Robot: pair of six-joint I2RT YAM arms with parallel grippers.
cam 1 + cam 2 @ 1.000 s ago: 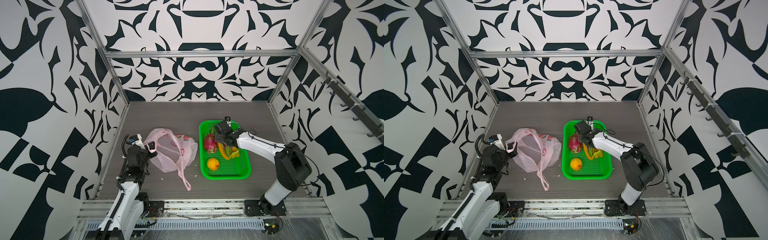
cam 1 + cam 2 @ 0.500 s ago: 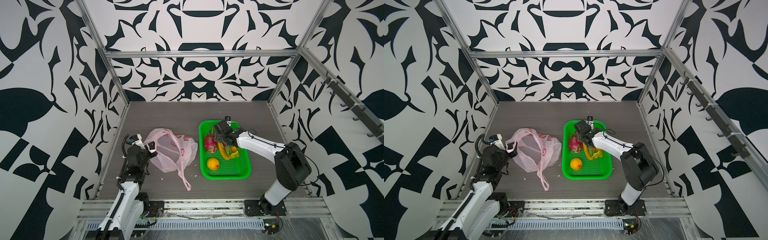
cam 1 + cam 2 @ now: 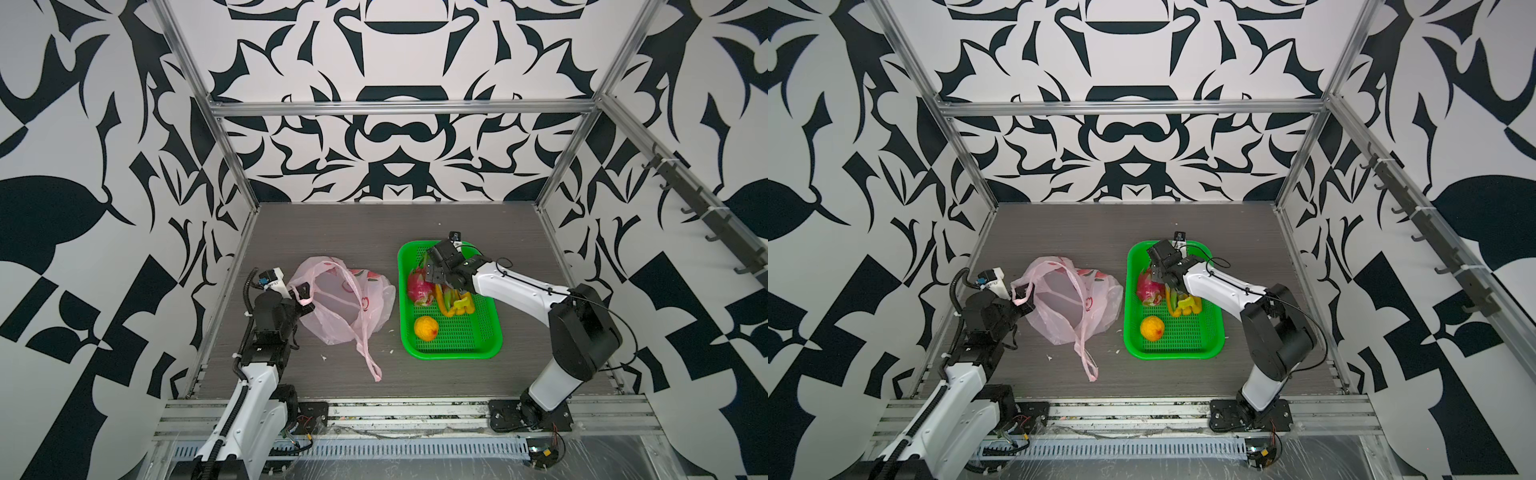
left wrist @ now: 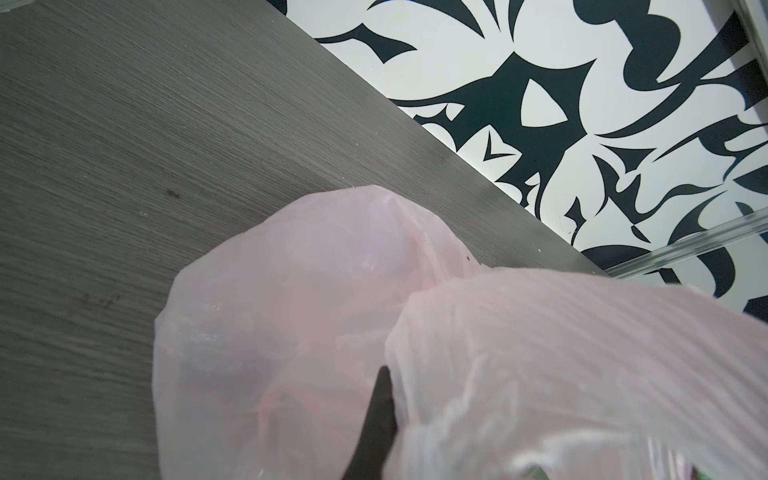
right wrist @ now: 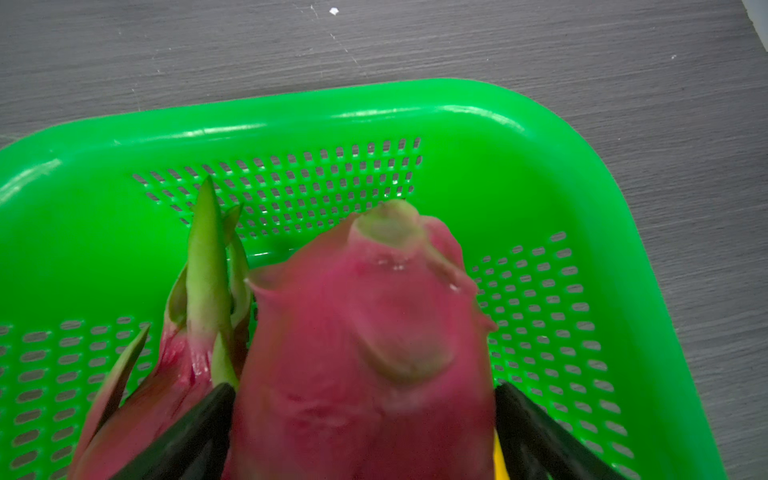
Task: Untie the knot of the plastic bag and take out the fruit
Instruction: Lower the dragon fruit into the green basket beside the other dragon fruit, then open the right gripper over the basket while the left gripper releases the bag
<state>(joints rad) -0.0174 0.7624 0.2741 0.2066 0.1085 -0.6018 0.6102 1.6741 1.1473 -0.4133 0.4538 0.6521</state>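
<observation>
The pinched film will move with my left gripper outward toward the bag's far rim (image 3: 324,260), and I will let it go, since the fruit is already in the green basket.
The pale pink plastic bag (image 3: 345,307) (image 3: 1067,307) lies slack on the table, one long handle trailing toward the front. No knot shows. My left gripper (image 3: 302,296) (image 3: 1025,296) is shut on the bag's film at its left edge; in the left wrist view one dark finger (image 4: 376,424) presses against the bag (image 4: 291,332). My right gripper (image 3: 432,266) (image 3: 1156,266) (image 5: 362,388) hangs over the green basket, jaws wide open on either side of a magenta dragon fruit (image 5: 361,324). A second dragon fruit (image 3: 417,286) (image 5: 166,395), bananas (image 3: 455,301) and a round orange fruit (image 3: 426,327) lie in the basket.
The green perforated basket (image 3: 457,353) (image 3: 1175,355) (image 5: 374,108) stands right of the bag on the grey table. Patterned walls and metal frame posts close in the left, right and back sides. A metal rail runs along the front edge.
My right gripper's jaws have spread wider around the dragon fruit over the basket. The left arm and the bag have stayed put.
</observation>
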